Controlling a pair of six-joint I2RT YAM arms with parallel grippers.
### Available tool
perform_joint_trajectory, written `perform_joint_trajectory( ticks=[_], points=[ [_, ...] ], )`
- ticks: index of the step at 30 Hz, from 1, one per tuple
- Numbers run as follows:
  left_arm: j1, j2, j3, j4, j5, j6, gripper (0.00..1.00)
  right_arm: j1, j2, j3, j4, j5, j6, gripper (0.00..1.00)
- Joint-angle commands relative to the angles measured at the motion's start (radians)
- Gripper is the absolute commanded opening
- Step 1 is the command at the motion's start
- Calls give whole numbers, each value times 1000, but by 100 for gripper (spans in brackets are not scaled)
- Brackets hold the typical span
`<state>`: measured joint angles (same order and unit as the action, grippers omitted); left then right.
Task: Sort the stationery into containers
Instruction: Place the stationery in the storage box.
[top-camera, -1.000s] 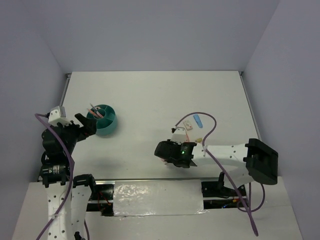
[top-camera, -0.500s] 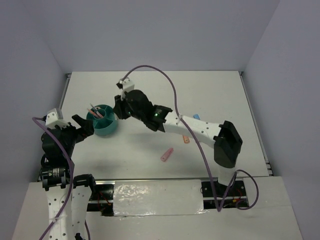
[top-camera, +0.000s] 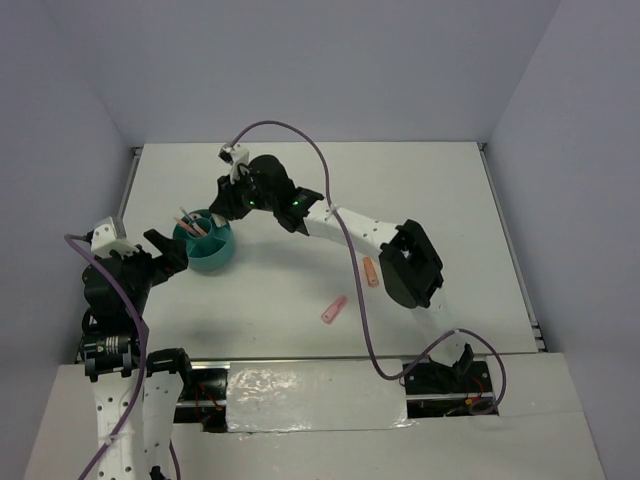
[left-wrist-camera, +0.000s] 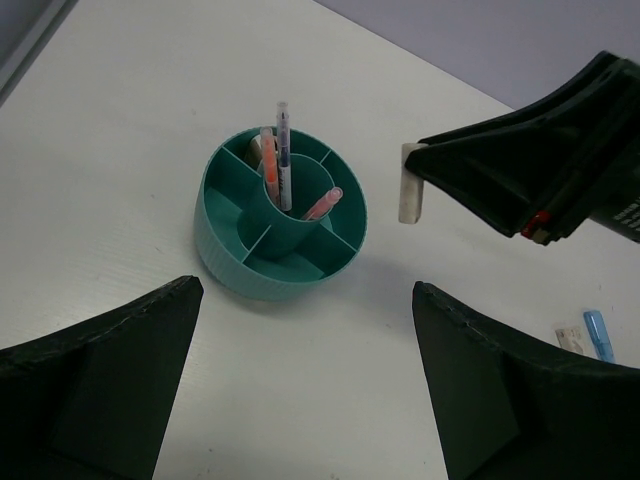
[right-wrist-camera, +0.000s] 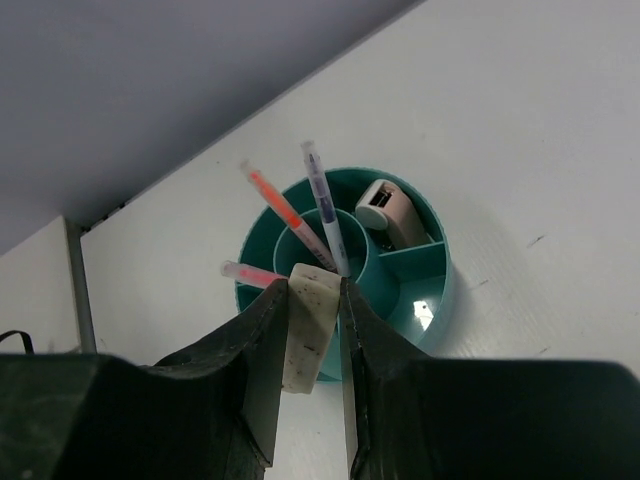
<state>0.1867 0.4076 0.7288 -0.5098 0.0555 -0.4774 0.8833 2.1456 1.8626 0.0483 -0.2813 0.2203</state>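
The right gripper lowers a little and shifts over the organiser's outer section beside the tan piece next, because that section stands empty with room for the eraser.
The teal round organiser stands at the left of the table, with an orange pen, a thin pale pen and a pink pen upright in its centre cup. My right gripper is shut on a white speckled eraser. It holds that eraser in the air just right of the organiser. My left gripper is open and holds nothing, on the near-left side of the organiser. A tan piece with a white cap lies in an outer compartment.
A pink piece and an orange piece lie on the table mid-right, beside the right arm's elbow. A blue piece and a small pale piece lie farther right. Walls close in the table's far, left and right sides.
My right arm has swung from the middle of the table over to the organiser, carrying the eraser. The left arm has barely moved.
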Motion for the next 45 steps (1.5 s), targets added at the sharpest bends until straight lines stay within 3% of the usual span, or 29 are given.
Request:
perform_joint_trajectory(
  ticks=[1,18,21,25,33,36,37,39,41,42,44,45],
  points=[
    [-3,-10,9,33,-3,-6,99,-4,36,52,77,-55,14,5],
    [-6,-13,9,36,10,-1,99,-38,201,181,76,-68,60,11],
    [-6,-13,8,36,12,-1,99,-40,221,199,65,-71,60,21],
    [-7,-15,8,37,14,-1,99,-41,205,178,82,-88,67,40],
    [-9,-13,6,39,17,0,99,-43,169,138,85,-99,57,53],
    [-7,-12,11,36,12,0,99,-49,99,61,94,-73,67,53],
    [-7,-12,9,36,12,2,99,-53,6,12,134,-70,71,53],
    [-7,-12,8,39,15,2,99,-53,-182,-153,125,23,50,55],
    [-7,-6,4,42,26,2,99,-55,-297,-265,31,156,21,64],
    [-7,-3,4,43,32,2,99,-56,-385,-282,-120,310,16,66],
    [-9,10,6,42,35,0,99,-73,-453,-336,-278,486,39,80],
    [-7,16,4,43,40,0,99,-86,-505,-354,-410,569,43,81]
  ],
)
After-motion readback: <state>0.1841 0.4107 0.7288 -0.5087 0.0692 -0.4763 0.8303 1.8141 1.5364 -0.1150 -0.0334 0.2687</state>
